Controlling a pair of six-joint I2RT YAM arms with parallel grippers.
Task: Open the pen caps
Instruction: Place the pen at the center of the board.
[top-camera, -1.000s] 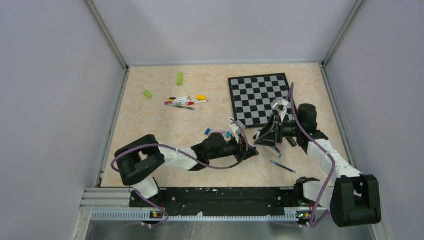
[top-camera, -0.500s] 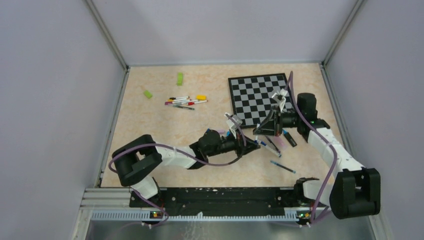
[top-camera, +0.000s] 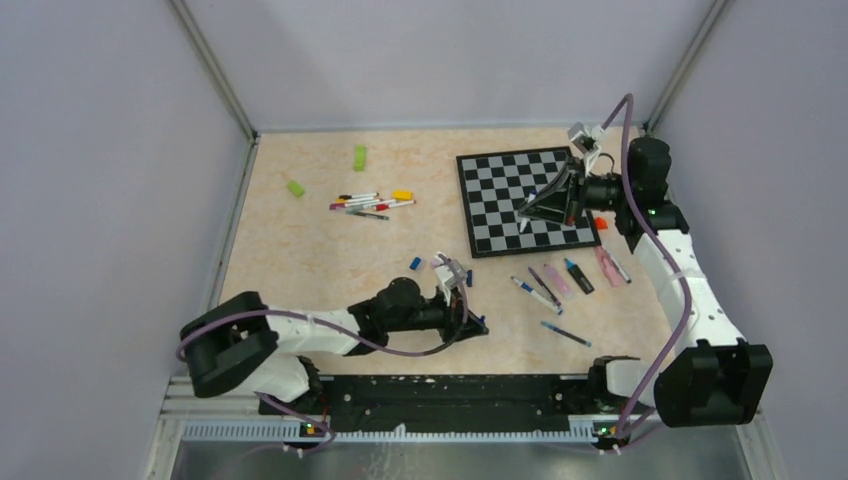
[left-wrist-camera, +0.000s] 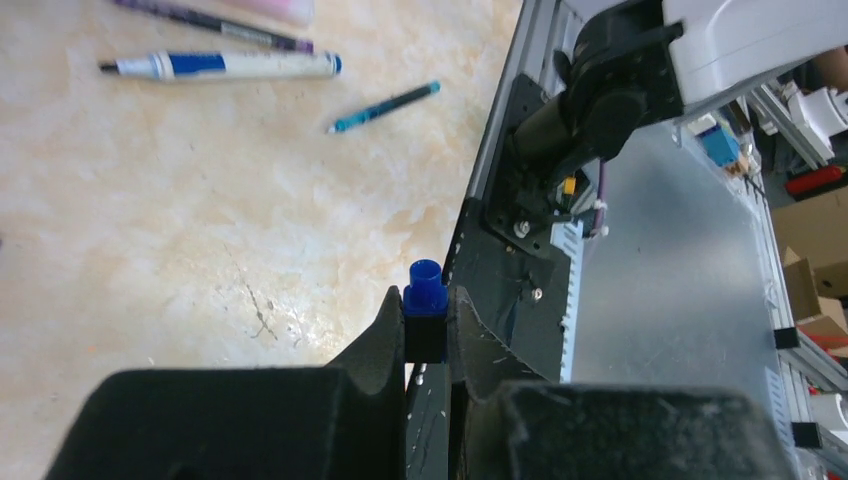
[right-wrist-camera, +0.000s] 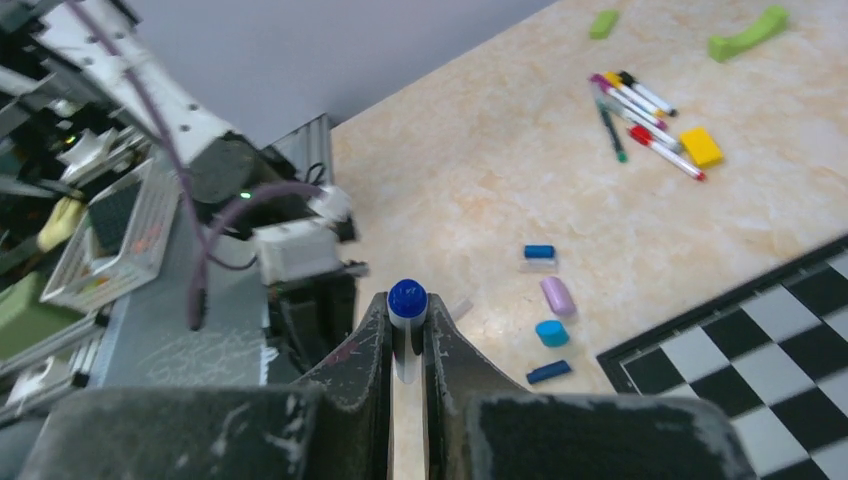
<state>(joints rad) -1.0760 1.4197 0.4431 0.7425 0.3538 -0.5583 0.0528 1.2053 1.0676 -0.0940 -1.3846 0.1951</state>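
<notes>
I will next move my right gripper back from the chessboard (top-camera: 500, 190) and down onto the bare table beside the teal pen, because the blue cap is off in my left gripper.
My left gripper (top-camera: 472, 320) is low over the table near the front edge, shut on a small blue pen cap (left-wrist-camera: 425, 298) that sticks out past the fingertips. My right gripper (top-camera: 530, 212) hovers over the chessboard (top-camera: 500, 190), shut on a white pen with a blue end (right-wrist-camera: 407, 302). A cluster of pens (top-camera: 370, 205) lies at the back left. More pens (top-camera: 536, 293) lie right of centre, one white and blue (left-wrist-camera: 225, 66), one thin and teal (left-wrist-camera: 385, 107). Loose caps (top-camera: 415, 263) lie near the centre: blue (right-wrist-camera: 538, 252), purple (right-wrist-camera: 557, 296), cyan (right-wrist-camera: 550, 333).
Two green blocks (top-camera: 359, 157) (top-camera: 295, 188) and a yellow block (top-camera: 402, 194) lie at the back left. Pink and dark markers (top-camera: 580, 275) lie in front of the chessboard's right corner. Walls close in the table on three sides. The black base rail (top-camera: 440, 390) runs along the front.
The grippers were together at the centre and have pulled apart. The right arm went back and right over the chessboard with the pen. The left drew toward the front with the blue cap.
</notes>
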